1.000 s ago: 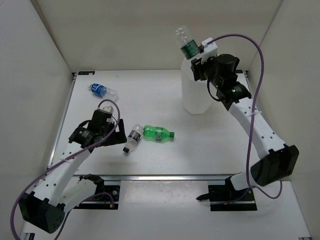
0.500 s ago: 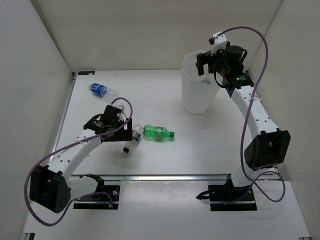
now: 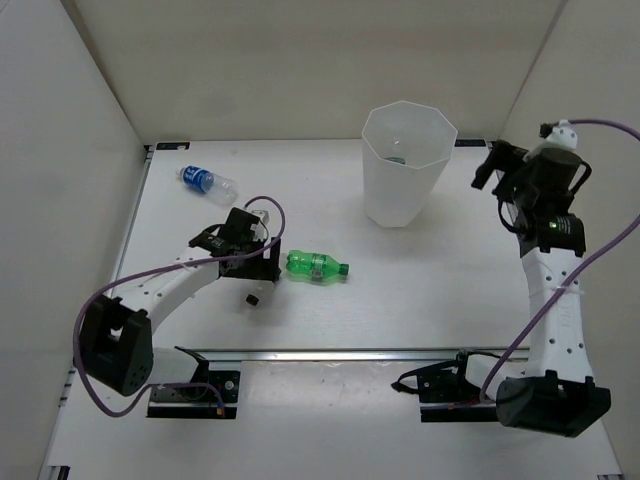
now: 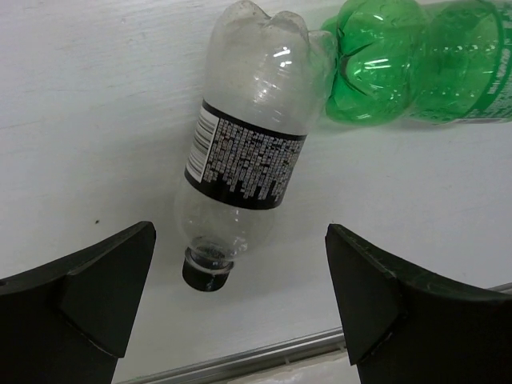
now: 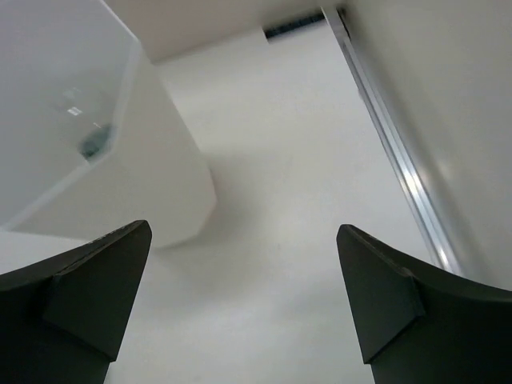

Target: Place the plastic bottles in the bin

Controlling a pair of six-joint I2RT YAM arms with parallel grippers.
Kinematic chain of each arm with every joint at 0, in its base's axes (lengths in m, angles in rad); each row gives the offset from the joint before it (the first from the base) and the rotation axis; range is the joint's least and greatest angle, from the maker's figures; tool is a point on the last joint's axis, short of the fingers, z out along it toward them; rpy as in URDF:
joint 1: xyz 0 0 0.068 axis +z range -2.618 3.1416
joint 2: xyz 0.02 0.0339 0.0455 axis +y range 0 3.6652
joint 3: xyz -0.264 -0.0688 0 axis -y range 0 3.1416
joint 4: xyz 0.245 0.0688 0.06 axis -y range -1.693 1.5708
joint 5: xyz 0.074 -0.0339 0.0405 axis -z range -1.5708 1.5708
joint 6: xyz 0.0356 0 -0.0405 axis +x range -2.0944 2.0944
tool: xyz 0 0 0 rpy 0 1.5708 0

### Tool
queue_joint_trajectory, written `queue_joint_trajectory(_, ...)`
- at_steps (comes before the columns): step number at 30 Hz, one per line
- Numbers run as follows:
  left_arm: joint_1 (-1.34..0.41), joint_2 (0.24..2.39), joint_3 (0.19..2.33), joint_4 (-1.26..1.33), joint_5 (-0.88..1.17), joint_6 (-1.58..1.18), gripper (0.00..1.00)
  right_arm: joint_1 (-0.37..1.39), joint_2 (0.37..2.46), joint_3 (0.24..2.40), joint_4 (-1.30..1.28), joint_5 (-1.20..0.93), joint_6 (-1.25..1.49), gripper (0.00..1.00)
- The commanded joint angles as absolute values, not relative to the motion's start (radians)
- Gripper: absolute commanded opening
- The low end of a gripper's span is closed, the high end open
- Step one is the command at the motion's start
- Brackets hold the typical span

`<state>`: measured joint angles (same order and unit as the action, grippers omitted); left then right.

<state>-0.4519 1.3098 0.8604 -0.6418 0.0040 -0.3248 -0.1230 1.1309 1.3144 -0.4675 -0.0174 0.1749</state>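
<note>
I will lower my left gripper onto the small clear bottle and close around the label's edge nearest the cap (image 4: 233, 200), as the green bottle crowds only the clear bottle's base.
The white bin (image 3: 375, 205) stands upright at the back; a bottle (image 3: 397, 158) shows dimly at its bottom. A green bottle (image 3: 315, 265) lies mid-table, its base touching a small clear bottle with a dark label (image 4: 244, 156). My left gripper (image 3: 262, 270) hovers open over that clear bottle, whose cap (image 3: 251, 298) pokes out below; in the left wrist view the gripper (image 4: 240, 232) straddles its neck without touching. A blue-labelled bottle (image 3: 205, 180) lies at the far left. My right gripper (image 3: 488, 165) is open and empty, right of the bin (image 5: 96, 176).
White walls enclose the table on three sides. A metal rail (image 3: 330, 354) runs along the near edge and another (image 5: 400, 160) along the right side. Bare table lies between the bin and the right wall.
My right gripper opened above the bin and let the clear green-labelled bottle drop in, then swung right, away from the bin. My left gripper moved right, over the small clear bottle.
</note>
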Motion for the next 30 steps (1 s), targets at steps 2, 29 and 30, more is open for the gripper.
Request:
queue_joint_trajectory(2, -0.471, 1.374, 0.871, -0.577, 0.011, -0.293, 0.99, -0.184, 1.069, 1.201, -0.687, 0.033, 0.27, 0.99)
queue_joint_trajectory(29, -0.633, 1.564, 1.762, -0.481, -0.143, -0.269, 0.5, -0.225, 0.907, 0.943, -0.683, 0.029, 0.213, 0.99)
queue_joint_trajectory(30, -0.664, 1.627, 1.861, -0.439, -0.143, -0.267, 0.5, -0.233, 0.91, 0.943, -0.687, 0.031, 0.21, 0.99)
